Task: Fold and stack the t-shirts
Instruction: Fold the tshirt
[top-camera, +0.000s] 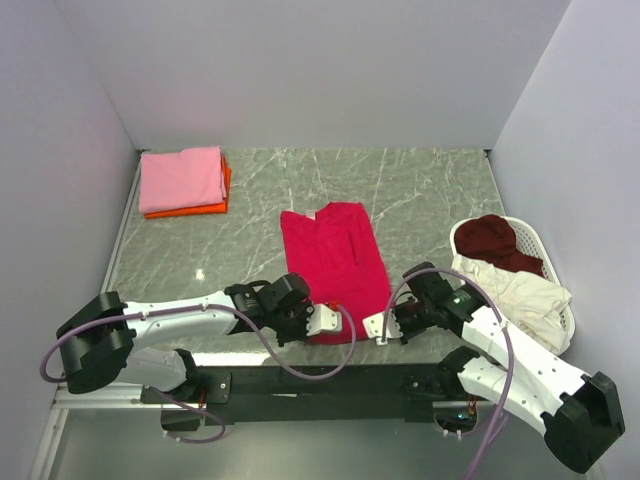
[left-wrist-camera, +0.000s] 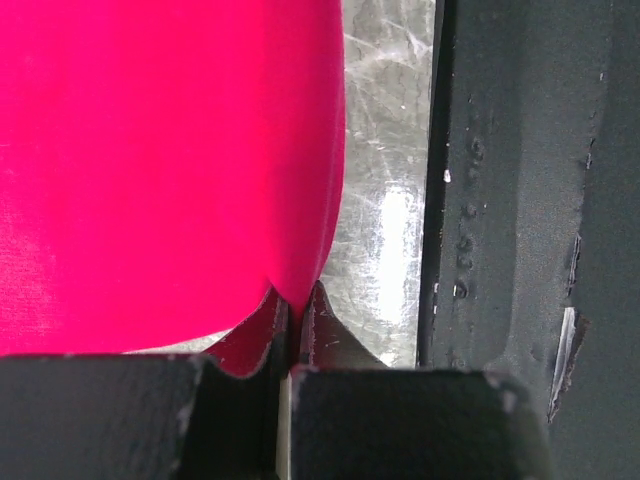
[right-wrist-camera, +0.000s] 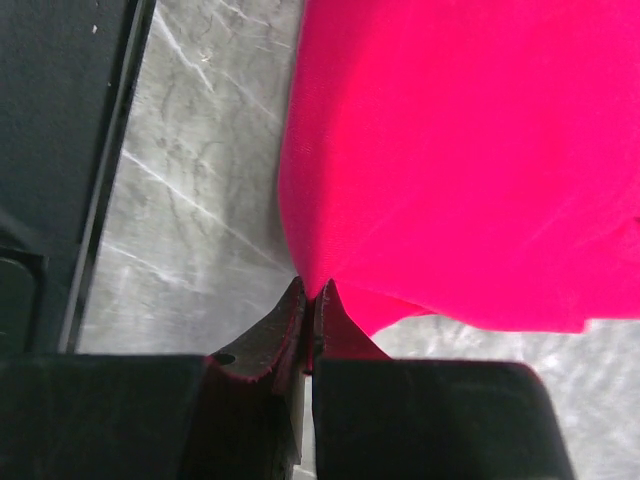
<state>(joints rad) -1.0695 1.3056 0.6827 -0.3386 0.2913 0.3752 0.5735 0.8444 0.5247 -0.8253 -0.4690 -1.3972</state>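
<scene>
The red t-shirt's hem goes outward with my left gripper next, which releases it over the red t-shirt's far corner nearest the pink shirt. That corner lies outward of my gripper.
A crimson red t-shirt lies on the table's middle, folded into a long strip, its neck at the far end. My left gripper is shut on its near left corner, seen in the left wrist view. My right gripper is shut on its near right corner, seen in the right wrist view. The red cloth covers about half of each wrist view. A folded pink shirt lies on a folded orange shirt at the far left.
A white oval basket stands at the right, holding a maroon shirt and a cream shirt that hangs over its rim. The black base rail runs along the near table edge, close behind both grippers.
</scene>
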